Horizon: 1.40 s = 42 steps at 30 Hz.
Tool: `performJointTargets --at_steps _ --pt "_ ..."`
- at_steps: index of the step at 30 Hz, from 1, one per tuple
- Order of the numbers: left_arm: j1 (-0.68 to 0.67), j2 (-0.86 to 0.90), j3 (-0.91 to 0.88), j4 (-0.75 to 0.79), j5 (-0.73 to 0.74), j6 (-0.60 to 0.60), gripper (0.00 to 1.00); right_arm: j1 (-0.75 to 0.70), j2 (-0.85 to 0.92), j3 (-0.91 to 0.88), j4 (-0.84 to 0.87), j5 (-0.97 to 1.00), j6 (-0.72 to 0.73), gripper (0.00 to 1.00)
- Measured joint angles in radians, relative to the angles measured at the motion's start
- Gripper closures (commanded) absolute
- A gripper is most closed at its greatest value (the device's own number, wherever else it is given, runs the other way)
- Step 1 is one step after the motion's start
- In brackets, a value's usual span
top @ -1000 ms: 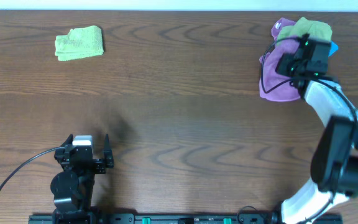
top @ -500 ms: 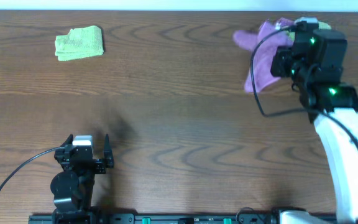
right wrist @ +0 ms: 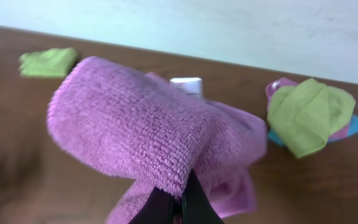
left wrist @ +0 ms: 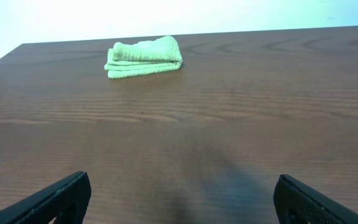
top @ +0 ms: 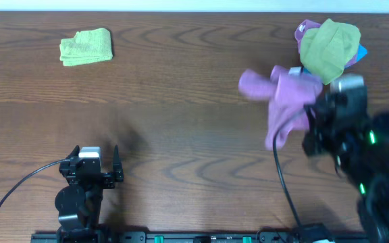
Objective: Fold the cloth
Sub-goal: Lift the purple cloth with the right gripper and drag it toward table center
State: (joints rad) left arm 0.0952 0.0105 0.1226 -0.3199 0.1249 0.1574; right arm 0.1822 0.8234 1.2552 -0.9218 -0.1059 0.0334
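Next, my right gripper brings the purple cloth (top: 282, 98) down to the left in the overhead view, onto the empty wood at the table's middle.
A purple cloth (top: 282, 98) hangs in the air, bunched, right of the table's middle. My right gripper (top: 310, 111) is shut on it; in the right wrist view the jaws (right wrist: 182, 202) pinch the purple cloth (right wrist: 142, 134) at its lower edge. My left gripper (top: 98, 170) is open and empty at the near left edge, its two fingers (left wrist: 179, 202) wide apart over bare wood.
A pile of cloths with a green one (top: 328, 46) on top lies at the far right corner; it also shows in the right wrist view (right wrist: 306, 115). A folded light-green cloth (top: 86, 46) lies at the far left, also in the left wrist view (left wrist: 145, 55).
My right arm has pulled the purple cloth off the pile and carried it toward me and left, lifting it. The green cloth on the pile is now uncovered. The left arm has not moved.
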Motion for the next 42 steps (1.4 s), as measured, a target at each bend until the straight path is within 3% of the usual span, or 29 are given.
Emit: performJointTargets --at_steps 5,11,21,25,29,31,38,42 --pt "0.000 0.000 0.000 0.000 0.000 0.000 0.05 0.042 -0.066 0.002 -0.126 -0.030 0.000 0.99" --pt "0.000 0.000 0.000 0.000 0.000 0.000 0.05 0.053 -0.014 0.002 -0.106 -0.124 0.005 0.98" --pt "0.000 0.000 0.000 0.000 0.000 0.000 0.05 0.083 0.444 0.001 0.138 -0.374 0.017 0.98" --pt "0.000 0.000 0.000 0.000 0.000 0.000 0.05 0.115 0.526 0.000 0.307 -0.568 -0.005 0.99" --pt "0.000 0.000 0.000 0.000 0.000 0.000 0.05 0.119 0.529 0.000 0.328 -0.639 -0.019 0.98" --pt "0.000 0.000 0.000 0.000 0.000 0.000 0.04 0.120 0.529 0.000 0.320 -0.599 -0.006 0.98" --pt "0.000 0.000 0.000 0.000 0.000 0.000 0.05 0.143 0.530 0.000 0.224 -0.077 0.090 0.98" --pt "0.000 0.000 0.000 0.000 0.000 0.000 0.05 0.181 0.531 0.000 0.234 0.076 0.117 0.99"
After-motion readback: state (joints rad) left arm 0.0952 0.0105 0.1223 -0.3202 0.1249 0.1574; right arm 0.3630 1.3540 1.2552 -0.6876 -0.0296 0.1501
